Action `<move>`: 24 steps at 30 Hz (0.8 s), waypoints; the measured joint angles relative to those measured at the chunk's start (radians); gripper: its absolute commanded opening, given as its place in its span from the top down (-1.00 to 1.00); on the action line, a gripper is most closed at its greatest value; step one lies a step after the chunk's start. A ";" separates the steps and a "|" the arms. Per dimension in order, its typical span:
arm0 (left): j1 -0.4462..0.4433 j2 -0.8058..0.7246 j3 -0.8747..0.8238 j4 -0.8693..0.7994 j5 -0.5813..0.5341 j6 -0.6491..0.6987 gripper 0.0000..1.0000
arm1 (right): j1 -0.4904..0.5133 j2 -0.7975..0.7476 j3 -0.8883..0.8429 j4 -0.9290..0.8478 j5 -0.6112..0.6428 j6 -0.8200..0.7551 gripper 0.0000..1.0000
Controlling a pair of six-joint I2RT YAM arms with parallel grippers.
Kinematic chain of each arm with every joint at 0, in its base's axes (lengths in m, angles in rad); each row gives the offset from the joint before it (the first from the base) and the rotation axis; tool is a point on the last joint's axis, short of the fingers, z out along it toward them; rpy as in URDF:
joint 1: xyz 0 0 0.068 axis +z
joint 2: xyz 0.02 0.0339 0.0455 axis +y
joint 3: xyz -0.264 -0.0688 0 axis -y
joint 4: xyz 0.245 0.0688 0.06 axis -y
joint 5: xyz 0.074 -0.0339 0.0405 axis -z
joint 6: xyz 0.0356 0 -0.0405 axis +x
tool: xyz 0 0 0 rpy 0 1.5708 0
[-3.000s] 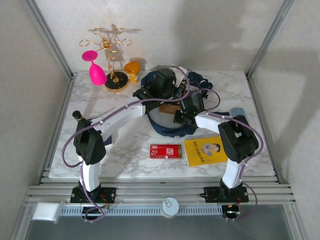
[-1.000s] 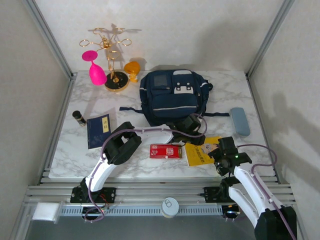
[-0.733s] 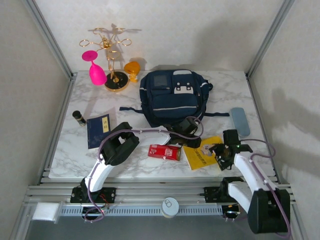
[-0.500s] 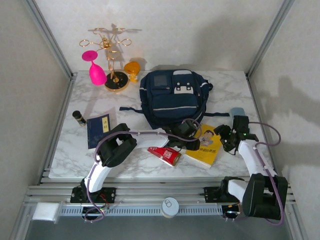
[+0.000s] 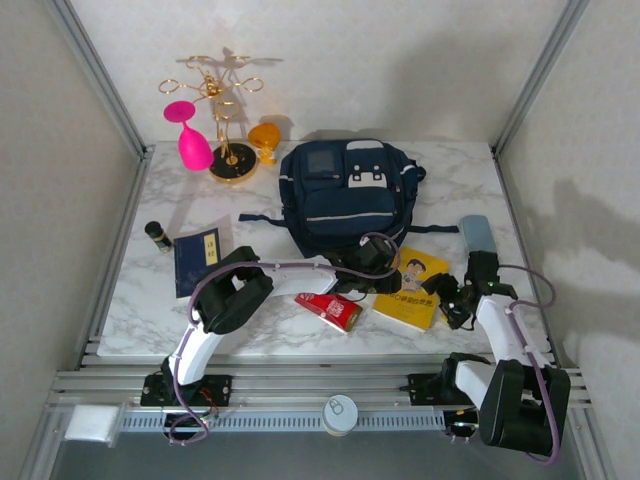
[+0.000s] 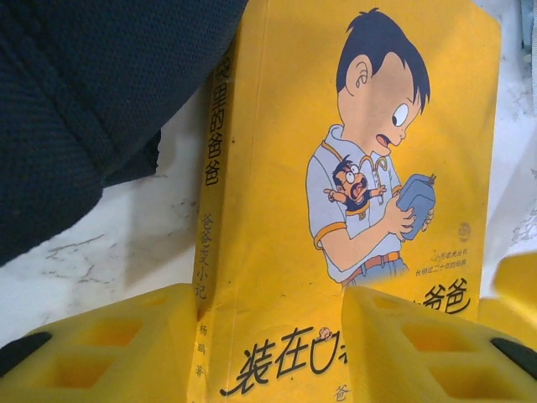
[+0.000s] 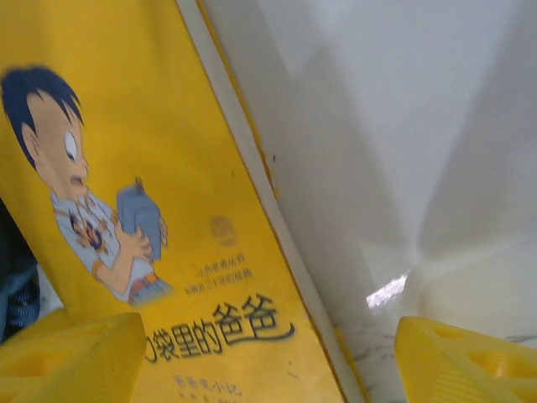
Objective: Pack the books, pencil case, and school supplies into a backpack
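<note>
The book's page edge [image 5: 436, 312] [image 7: 309, 298] is between my right gripper's open fingers, so my right gripper needs to move gently toward the cartoon figure and close across the pages.
The yellow book [image 5: 412, 287] with the cartoon figure lies askew just in front of the navy backpack [image 5: 340, 200]. My left gripper [image 5: 385, 283] is low over the book's left end. In the left wrist view its jaws [image 6: 277, 357] stand apart, one finger beside the spine and one over the cover [image 6: 285, 193]. My right gripper [image 5: 447, 300] is open at the book's right edge [image 7: 126, 168], the edge between its fingers. The red box [image 5: 335, 310] lies tilted by the left arm. The navy booklet [image 5: 197, 260] lies at the left and the grey-blue pencil case [image 5: 476, 233] at the right.
A short black cylinder [image 5: 157, 236] stands beside the booklet. A gold rack [image 5: 225, 120] with a pink glass [image 5: 190, 140] and an orange glass [image 5: 264, 140] stands at the back left. Metal frame posts border the marble table [image 5: 140, 310]. The backpack's dark fabric [image 6: 84, 109] is close on the left gripper's left.
The yellow book has turned and slid away from the front edge. The red box has been knocked askew. My right gripper has come up from the near edge to the book's right side.
</note>
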 measured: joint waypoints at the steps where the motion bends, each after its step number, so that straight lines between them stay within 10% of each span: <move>1: 0.000 0.005 0.004 0.002 0.000 0.000 0.08 | 0.003 0.000 -0.008 0.001 -0.022 0.000 -0.57; 17: 0.004 0.011 0.005 0.004 -0.024 0.005 0.09 | 0.033 -0.013 0.027 -0.021 -0.135 -0.037 -0.55; 24: 0.004 0.012 0.005 0.004 -0.031 0.008 0.10 | 0.032 -0.044 0.054 -0.042 -0.179 -0.080 -0.24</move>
